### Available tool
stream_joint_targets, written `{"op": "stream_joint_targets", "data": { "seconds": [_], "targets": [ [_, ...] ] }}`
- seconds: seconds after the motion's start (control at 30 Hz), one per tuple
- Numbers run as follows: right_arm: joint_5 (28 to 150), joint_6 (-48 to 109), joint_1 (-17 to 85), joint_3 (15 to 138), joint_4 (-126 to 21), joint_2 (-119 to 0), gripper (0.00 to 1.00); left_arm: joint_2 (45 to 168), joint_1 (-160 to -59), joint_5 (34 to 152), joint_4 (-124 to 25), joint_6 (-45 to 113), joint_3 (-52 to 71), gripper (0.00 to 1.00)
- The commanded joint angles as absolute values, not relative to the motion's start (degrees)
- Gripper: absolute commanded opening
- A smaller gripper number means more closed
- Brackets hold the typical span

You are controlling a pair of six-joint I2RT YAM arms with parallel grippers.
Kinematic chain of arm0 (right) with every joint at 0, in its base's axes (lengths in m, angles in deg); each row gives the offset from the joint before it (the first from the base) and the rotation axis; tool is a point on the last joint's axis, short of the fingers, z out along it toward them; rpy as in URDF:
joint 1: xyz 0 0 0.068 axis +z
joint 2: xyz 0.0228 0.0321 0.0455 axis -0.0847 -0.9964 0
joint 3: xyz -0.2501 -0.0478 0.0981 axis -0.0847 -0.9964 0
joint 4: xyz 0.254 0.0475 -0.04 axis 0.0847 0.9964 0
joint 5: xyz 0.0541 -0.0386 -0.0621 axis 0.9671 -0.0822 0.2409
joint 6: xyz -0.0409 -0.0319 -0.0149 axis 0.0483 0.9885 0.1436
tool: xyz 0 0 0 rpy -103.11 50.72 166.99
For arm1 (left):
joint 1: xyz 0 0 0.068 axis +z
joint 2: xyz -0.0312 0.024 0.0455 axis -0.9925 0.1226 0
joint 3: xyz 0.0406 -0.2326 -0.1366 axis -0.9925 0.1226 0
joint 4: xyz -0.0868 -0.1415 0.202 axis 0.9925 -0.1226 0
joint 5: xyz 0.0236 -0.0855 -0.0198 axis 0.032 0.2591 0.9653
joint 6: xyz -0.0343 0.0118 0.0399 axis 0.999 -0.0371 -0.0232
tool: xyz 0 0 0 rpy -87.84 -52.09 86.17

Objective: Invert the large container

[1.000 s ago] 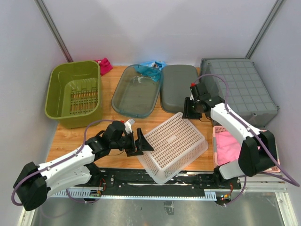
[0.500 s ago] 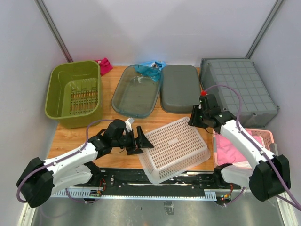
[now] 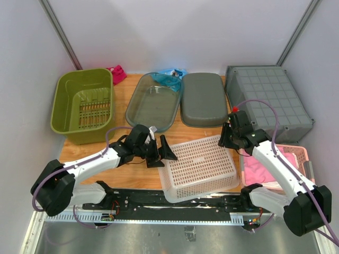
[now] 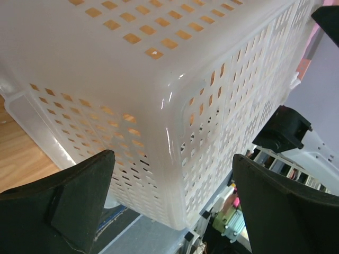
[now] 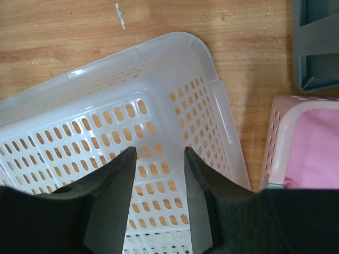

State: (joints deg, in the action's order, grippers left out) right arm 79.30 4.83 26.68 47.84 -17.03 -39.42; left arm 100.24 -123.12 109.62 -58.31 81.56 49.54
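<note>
My left gripper rises, reaches outward and comes down onto the clear tray's rim (image 3: 176,109) beside the upside-down grey container next, since the tray still lies outward, open side up.
The large container is a white perforated basket (image 3: 200,166). It lies bottom up, rim down, at the table's front middle. My left gripper (image 3: 161,155) is open at the basket's far-left corner, with nothing between its fingers. In the left wrist view the basket's corner (image 4: 159,79) fills the frame beyond the spread fingers of the left gripper (image 4: 170,174). My right gripper (image 3: 226,138) is open just above the basket's far-right corner. In the right wrist view the right gripper (image 5: 159,159) hangs over the basket's upturned bottom (image 5: 106,132), holding nothing.
A green bin (image 3: 85,103) stands at the back left. A clear tray (image 3: 153,103) and an upside-down grey container (image 3: 201,99) lie behind the basket. A grey crate (image 3: 267,100) sits at the back right. A pink basket with pink cloth (image 3: 270,164) is right of the white basket.
The white basket has turned from slantwise to nearly square with the table. My left gripper moved toward the back and a little right along it. My right gripper came nearer and to the right.
</note>
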Motion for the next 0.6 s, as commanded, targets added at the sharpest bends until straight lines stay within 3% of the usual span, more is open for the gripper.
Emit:
{"op": "stream_joint_targets", "data": {
  "seconds": [0.0, 0.3, 0.57],
  "targets": [
    [89.1, 3.1, 28.0, 45.8, -11.1, -39.3, 0.44, 103.5, -122.5, 108.1, -49.3, 79.2, 46.4, 0.98],
    [88.3, 6.3, 28.0, 47.8, -9.1, -39.6, 0.57, 116.5, -121.1, 111.7, -51.8, 70.7, 35.6, 0.98],
    [82.4, 9.4, 28.0, 55.5, -4.7, -39.9, 0.66, 118.0, -120.9, 105.6, -61.4, 64.4, 26.9, 0.98]
  ]
}}
